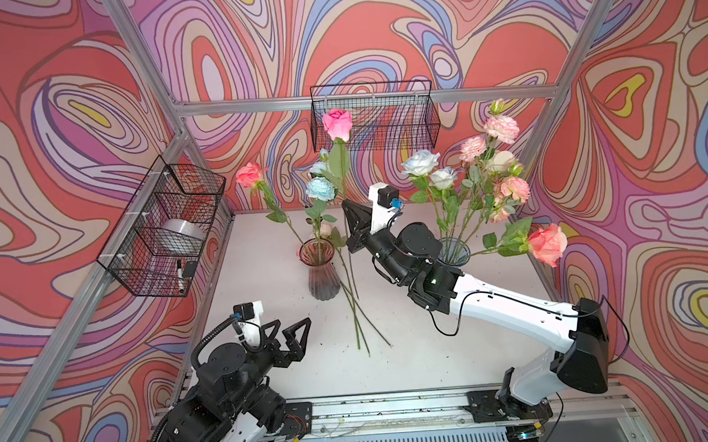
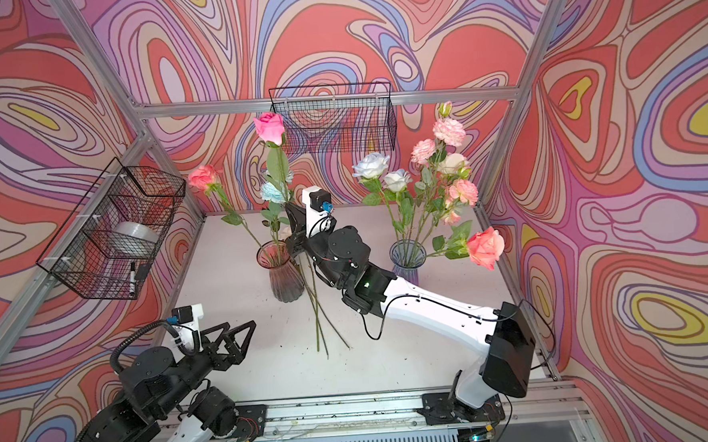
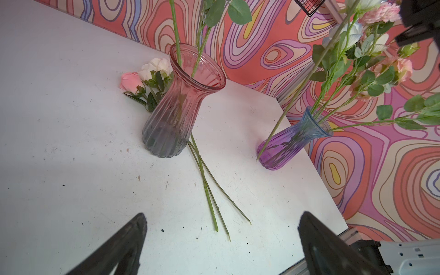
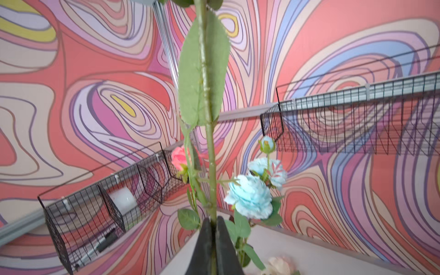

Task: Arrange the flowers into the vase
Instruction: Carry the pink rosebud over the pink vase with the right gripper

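The stem in my right gripper hangs outside the pink glass vase's opening (image 1: 316,252), which is below and beside it. Next I will lift the stem, shift it over the opening of the vase, lower it and release it.
My right gripper (image 1: 345,206) (image 4: 213,217) is shut on the green stem of a pink rose (image 1: 337,124) (image 2: 269,128) and holds it upright just right of the pink glass vase (image 1: 321,273) (image 3: 183,107). That vase holds a coral rose (image 1: 250,175) and a pale blue carnation (image 1: 320,188). Three more stems (image 1: 357,313) (image 3: 209,190) lie on the table beside it, their pink and white heads (image 3: 142,76) behind it. A purple vase (image 2: 407,261) (image 3: 285,145) holds several flowers (image 1: 478,169). At the front left, my left gripper (image 1: 294,321) (image 3: 223,214) is open and holds nothing.
A wire basket (image 1: 165,227) on the left wall holds a tape roll (image 1: 182,235) and a marker (image 1: 179,275). Another wire basket (image 1: 374,115) hangs on the back wall. A coral rose (image 1: 547,243) droops from the purple vase toward the right wall. A metal rail (image 1: 395,407) runs along the front.
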`<move>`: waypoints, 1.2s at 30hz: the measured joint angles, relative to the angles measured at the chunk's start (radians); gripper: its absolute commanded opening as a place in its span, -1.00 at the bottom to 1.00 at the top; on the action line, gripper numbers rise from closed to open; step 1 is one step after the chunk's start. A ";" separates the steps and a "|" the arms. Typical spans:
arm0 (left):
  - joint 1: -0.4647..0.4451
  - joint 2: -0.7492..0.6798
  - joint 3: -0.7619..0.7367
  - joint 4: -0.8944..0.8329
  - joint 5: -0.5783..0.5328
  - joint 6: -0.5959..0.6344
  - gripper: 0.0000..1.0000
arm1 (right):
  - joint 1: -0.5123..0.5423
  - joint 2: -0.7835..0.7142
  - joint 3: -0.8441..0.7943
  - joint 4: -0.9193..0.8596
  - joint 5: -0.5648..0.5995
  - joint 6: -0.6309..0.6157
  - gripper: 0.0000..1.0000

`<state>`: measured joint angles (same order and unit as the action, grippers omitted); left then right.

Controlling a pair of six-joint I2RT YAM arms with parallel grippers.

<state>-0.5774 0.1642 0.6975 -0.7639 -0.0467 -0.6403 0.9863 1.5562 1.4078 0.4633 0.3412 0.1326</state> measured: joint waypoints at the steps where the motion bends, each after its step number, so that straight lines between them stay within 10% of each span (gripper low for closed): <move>1: 0.000 0.000 0.000 0.000 -0.001 0.000 1.00 | 0.001 0.013 0.023 0.016 -0.003 -0.005 -1.00; 36: 0.000 0.000 0.000 -0.003 0.017 0.000 1.00 | 0.002 0.398 0.493 0.153 -0.008 -0.169 -1.00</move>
<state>-0.5774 0.1638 0.6975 -0.7666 -0.0296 -0.6399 0.9878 1.9541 1.9007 0.6167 0.3328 -0.0368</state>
